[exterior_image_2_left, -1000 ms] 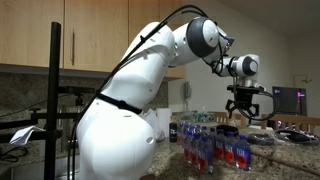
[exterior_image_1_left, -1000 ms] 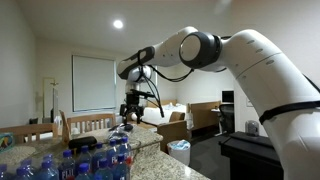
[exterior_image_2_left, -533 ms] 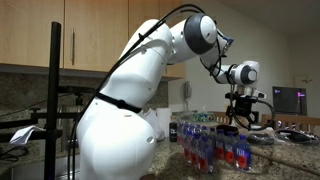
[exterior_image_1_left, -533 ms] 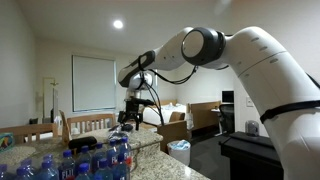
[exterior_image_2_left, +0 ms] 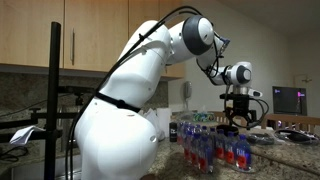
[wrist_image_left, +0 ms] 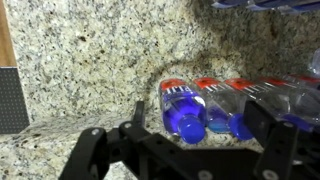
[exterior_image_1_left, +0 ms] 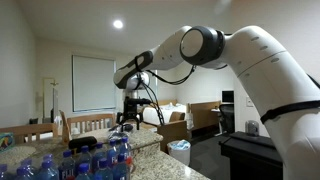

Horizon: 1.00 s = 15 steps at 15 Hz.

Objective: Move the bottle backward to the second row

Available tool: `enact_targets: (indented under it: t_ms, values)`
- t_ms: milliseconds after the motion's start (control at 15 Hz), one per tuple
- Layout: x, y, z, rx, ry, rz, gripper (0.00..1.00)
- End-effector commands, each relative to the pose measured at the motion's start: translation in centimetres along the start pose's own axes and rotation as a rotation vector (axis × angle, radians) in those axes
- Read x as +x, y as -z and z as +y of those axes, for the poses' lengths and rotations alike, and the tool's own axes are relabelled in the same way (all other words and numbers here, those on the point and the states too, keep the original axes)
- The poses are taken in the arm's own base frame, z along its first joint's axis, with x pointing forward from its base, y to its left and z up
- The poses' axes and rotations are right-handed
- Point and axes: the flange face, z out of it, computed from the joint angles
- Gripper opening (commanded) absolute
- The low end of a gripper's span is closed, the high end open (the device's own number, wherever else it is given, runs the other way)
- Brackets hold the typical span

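The end bottle's blue cap is still below and ahead of my open fingers, and next my gripper needs to move forward as well as down before it closes.
Several small clear water bottles with blue labels and blue caps stand in rows on a speckled granite counter point(wrist_image_left: 90, 60). They show in both exterior views point(exterior_image_1_left: 112, 158) point(exterior_image_2_left: 205, 145). In the wrist view I look down on the end of a row. The end bottle point(wrist_image_left: 183, 104), with a red patch on its label, is still below and ahead of my fingers, with two more caps to its right. My gripper point(wrist_image_left: 200, 115) is open and empty above the bottles. It hangs over the far end of the group in both exterior views point(exterior_image_1_left: 125, 118) point(exterior_image_2_left: 237, 120).
More bottles point(wrist_image_left: 265, 5) stand along the top edge of the wrist view. Wooden chairs point(exterior_image_1_left: 85, 124) stand behind the counter. Wooden cabinets point(exterior_image_2_left: 60, 40) and a black stand point(exterior_image_2_left: 55, 90) are beside the robot's base. A white bin point(exterior_image_1_left: 179, 151) sits on the floor.
My gripper has come down closer to the bottle tops and shifted slightly sideways over the group. It stays open. The bottles have not moved.
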Motion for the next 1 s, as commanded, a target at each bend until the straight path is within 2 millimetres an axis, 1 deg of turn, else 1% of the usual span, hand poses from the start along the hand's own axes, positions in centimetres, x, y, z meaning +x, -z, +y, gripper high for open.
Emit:
enact_targets:
  t_ms: [0,267,467,933]
  values:
    - [1.0,-0.3,1.0,-0.021,-0.029,0.002,1.00]
    - [2.6,-1.6,1.4,-0.048,-0.017,-0.018,1.00]
    - [3.8,-2.7,0.5,-0.076,0.004,-0.006,1.00]
    - [5.2,-4.0,-1.6,-0.095,0.052,-0.010,1.00]
